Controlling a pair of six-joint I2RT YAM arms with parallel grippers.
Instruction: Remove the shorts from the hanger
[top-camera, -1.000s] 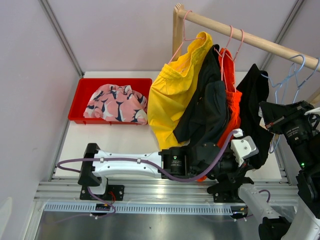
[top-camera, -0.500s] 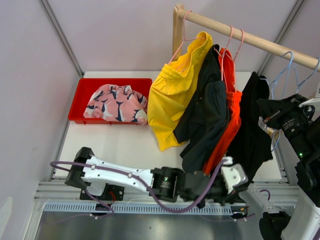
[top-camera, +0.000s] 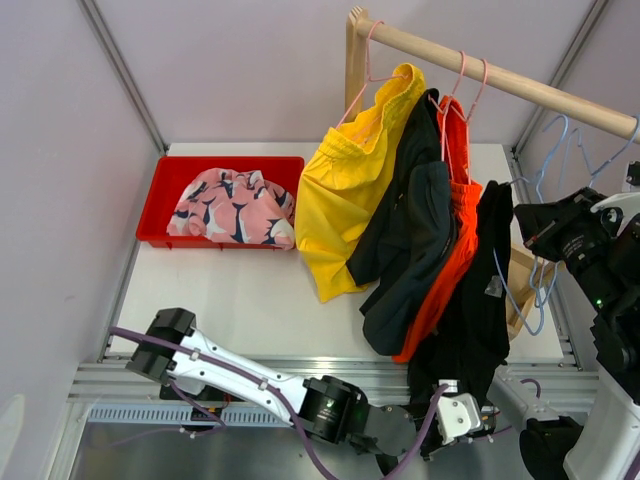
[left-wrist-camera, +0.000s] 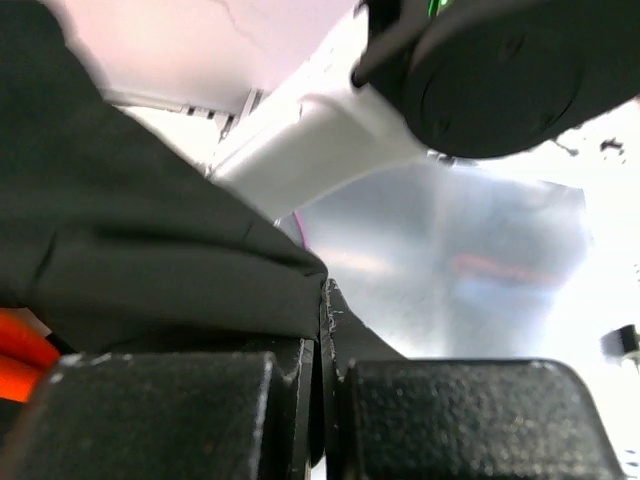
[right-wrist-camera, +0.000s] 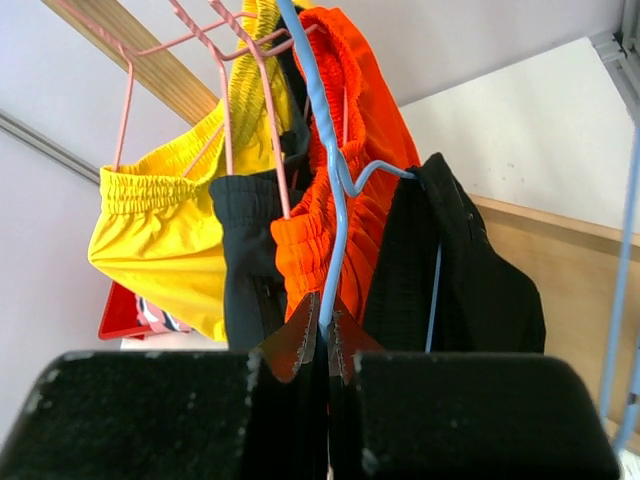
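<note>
The blue hanger's hook is short of the bar. My right gripper will next carry the hanger outward onto the bar's bare part (top-camera: 574, 104) and let it go.
The black shorts (top-camera: 475, 300) hang stretched from a blue hanger (top-camera: 530, 325) down toward the near edge. My left gripper (top-camera: 462, 418) is shut on their lower hem; the left wrist view shows the black fabric (left-wrist-camera: 150, 250) pinched in the closed jaws (left-wrist-camera: 325, 400). My right gripper (top-camera: 530, 225) is shut on the blue hanger wire (right-wrist-camera: 330, 240), as seen in the right wrist view (right-wrist-camera: 325, 335). Yellow shorts (top-camera: 345, 190), charcoal shorts (top-camera: 410, 240) and orange shorts (top-camera: 455, 200) hang on pink hangers. The pink patterned shorts (top-camera: 235, 205) lie in a red tray (top-camera: 160, 185).
A wooden rail (top-camera: 500, 75) on an upright post (top-camera: 355, 60) crosses the back right. More blue hangers (top-camera: 590, 150) hang at its right end. A wooden board (top-camera: 522, 290) lies by the right arm. Grey walls stand at the left and back.
My left arm has swung down past the table's near edge, pulling the black shorts' hem with it, so they now hang long. The right gripper and blue hanger shifted slightly.
</note>
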